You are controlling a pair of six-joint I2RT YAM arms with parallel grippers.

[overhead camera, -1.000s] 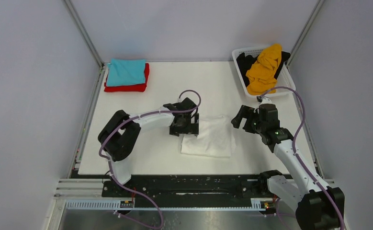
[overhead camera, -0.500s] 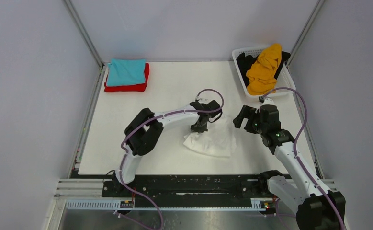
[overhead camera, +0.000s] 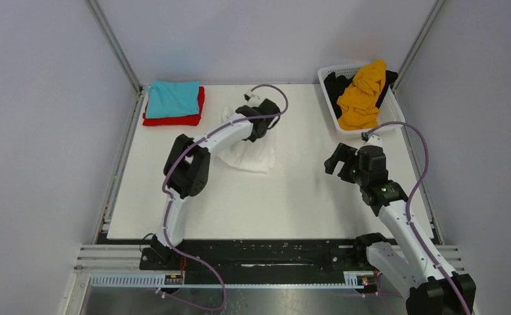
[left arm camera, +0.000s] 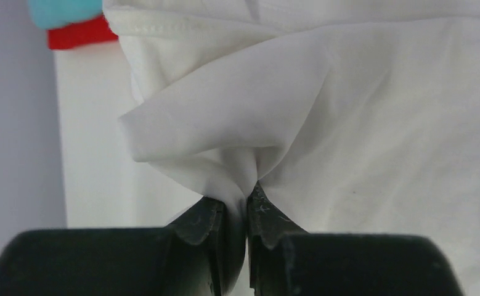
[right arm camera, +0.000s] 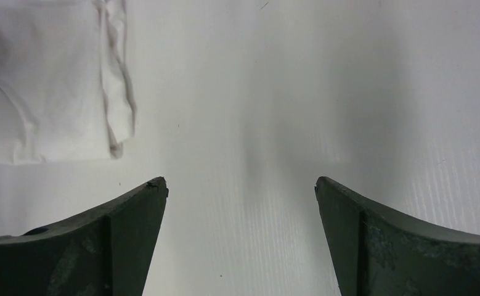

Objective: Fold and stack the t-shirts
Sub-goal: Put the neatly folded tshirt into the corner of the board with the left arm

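Note:
The left gripper moves outward and to the left in the top view next and releases the white t-shirt over the teal one, as that tops the folded stack.
My left gripper [overhead camera: 252,130] is shut on a bunched fold of the white t-shirt [overhead camera: 251,156], which hangs and drags at the back middle of the table. In the left wrist view the cloth [left arm camera: 348,123] is pinched between the closed fingers of the gripper [left arm camera: 248,200]. The teal t-shirt [overhead camera: 172,98] lies folded on the red one [overhead camera: 174,121] at the back left corner. My right gripper [overhead camera: 339,161] hovers open over bare table at the right, with nothing between its tips [right arm camera: 240,185]; the white shirt [right arm camera: 46,92] shows at its far left.
A white lattice basket [overhead camera: 341,66] at the back right holds the crumpled orange-yellow t-shirt [overhead camera: 361,92] and a black one [overhead camera: 336,85]. Grey walls and metal posts close in the white table [overhead camera: 292,203] on three sides.
The left gripper closed on the white t-shirt at mid-table and carried it back and left toward the teal and red stack. The right arm drew slightly to the front and right.

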